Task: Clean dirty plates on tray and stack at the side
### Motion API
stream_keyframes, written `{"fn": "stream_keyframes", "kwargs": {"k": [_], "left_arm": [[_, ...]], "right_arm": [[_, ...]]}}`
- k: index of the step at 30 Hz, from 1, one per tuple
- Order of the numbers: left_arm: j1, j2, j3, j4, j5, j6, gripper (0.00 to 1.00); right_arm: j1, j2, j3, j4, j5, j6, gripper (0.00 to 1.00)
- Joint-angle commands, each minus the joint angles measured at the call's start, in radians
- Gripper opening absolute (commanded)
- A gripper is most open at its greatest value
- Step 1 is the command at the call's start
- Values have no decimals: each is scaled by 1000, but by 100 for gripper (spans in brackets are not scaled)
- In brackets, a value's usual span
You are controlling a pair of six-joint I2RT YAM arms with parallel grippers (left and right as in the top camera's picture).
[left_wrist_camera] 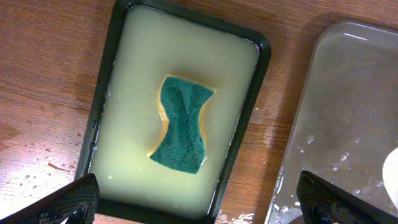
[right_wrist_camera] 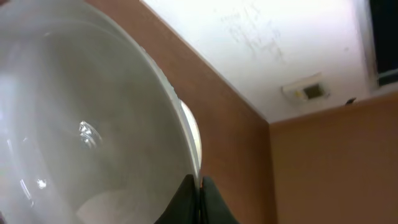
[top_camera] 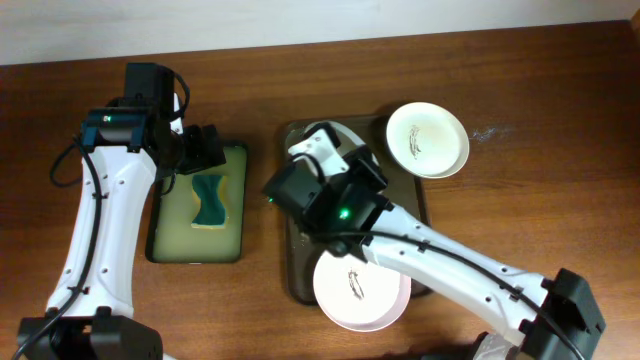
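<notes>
My right gripper goes past the second plate and down to release the white plate's rim next; bare tabletop lies below, to its right in the overhead view.
My right gripper point(top_camera: 322, 152) point(right_wrist_camera: 199, 186) is shut on the rim of a white plate point(top_camera: 346, 134) point(right_wrist_camera: 74, 124) and holds it tilted on edge over the far left of the dark tray point(top_camera: 293, 250). The held plate's face is mostly hidden by the arm in the overhead view. A second plate point(top_camera: 428, 140) with a dark smear lies at the tray's far right corner, partly over the rim. A third smeared plate point(top_camera: 360, 290) lies at the tray's near edge. My left gripper point(top_camera: 205, 150) point(left_wrist_camera: 199, 208) is open and empty above the sponge point(left_wrist_camera: 181, 124).
A small black-rimmed tray point(top_camera: 160, 235) point(left_wrist_camera: 249, 124) of yellowish liquid holds the green and yellow sponge point(top_camera: 209, 200), left of the dark tray point(left_wrist_camera: 354, 112), which looks wet. The right arm crosses the dark tray diagonally. Bare wooden table lies to the right.
</notes>
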Motion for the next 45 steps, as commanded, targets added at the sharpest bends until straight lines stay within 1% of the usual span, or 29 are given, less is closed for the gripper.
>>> {"fn": "stream_keyframes", "kwargs": {"k": [1, 2, 4, 5, 6, 7, 8, 9, 11, 12, 14, 18, 19, 20, 21, 23, 25, 26, 27, 28, 30, 32, 37, 38, 39, 41, 43, 44, 45], "left_arm": [[1, -19, 16, -2, 8, 5, 99], [1, -19, 16, -2, 8, 5, 99], [1, -18, 16, -2, 8, 5, 99], [1, -18, 16, -2, 8, 5, 99], [1, -18, 16, -2, 8, 5, 99], [1, -18, 16, -2, 8, 5, 99], [1, -18, 16, -2, 8, 5, 99], [1, -18, 16, -2, 8, 5, 99], [1, -18, 16, -2, 8, 5, 99], [1, -19, 16, -2, 8, 5, 99], [1, -19, 16, -2, 8, 5, 99], [1, -18, 16, -2, 8, 5, 99], [1, -19, 16, -2, 8, 5, 99], [1, -18, 16, -2, 8, 5, 99], [1, -18, 16, -2, 8, 5, 99], [1, -18, 16, -2, 8, 5, 100], [1, -18, 16, -2, 8, 5, 99], [1, -19, 16, -2, 8, 5, 99], [0, -18, 16, -2, 8, 5, 99], [0, -18, 16, -2, 8, 5, 99], [0, -18, 16, -2, 8, 5, 99], [0, -18, 16, -2, 8, 5, 99], [-1, -18, 16, -2, 8, 5, 99], [-1, -18, 16, -2, 8, 5, 99], [-1, -18, 16, -2, 8, 5, 99], [-1, -19, 16, -2, 8, 5, 99], [-1, -18, 16, -2, 8, 5, 99], [-1, -18, 16, -2, 8, 5, 99], [-1, -18, 16, -2, 8, 5, 100]], "right_arm": [[-132, -26, 26, -79, -239, 220, 4], [-269, -28, 26, -111, -509, 230, 4], [-584, -42, 26, -146, -1086, 103, 4], [-708, -46, 26, -147, -1300, 62, 4], [-900, -46, 26, -143, -1576, 29, 4], [-1149, -45, 26, -137, -1740, 28, 4], [-1358, -37, 26, -139, -1655, 81, 4], [-1472, -23, 24, -138, -1545, 144, 4], [-1655, 35, 19, -131, -1288, 243, 4], [-1698, 66, 19, -131, -1233, 242, 4], [-1708, 130, 4, -155, -1226, 237, 4], [-1593, 152, -168, -66, -1212, 234, 4], [-1559, 152, -172, -59, -1207, 235, 11], [-1543, 142, -153, -60, -1216, 249, 41], [-1517, 96, -112, -60, -1231, 232, 56], [-1421, -1, -61, -37, -1318, 116, 56], [-1255, -39, -59, 24, -1354, 46, 56], [-1157, -9, -59, 76, -1337, -5, 56], [-1088, 32, -59, 134, -1299, -12, 56], [-1033, 85, -59, 214, -1232, -60, 53], [-1009, 166, -59, 322, -1212, -144, 51], [-1024, 270, -56, 401, -1210, -167, 51], [-1130, 451, 26, 437, -1298, -167, 51], [-1141, 466, 26, 440, -1299, -167, 47], [-1141, 467, 26, 433, -1307, -164, 40], [-1141, 467, 26, 415, -1353, -161, 20], [-1140, 471, 26, 391, -1355, -155, 20], [-1141, 476, 26, 378, -1355, -150, 6], [-1141, 465, 31, 368, -1391, -126, 4]]}}
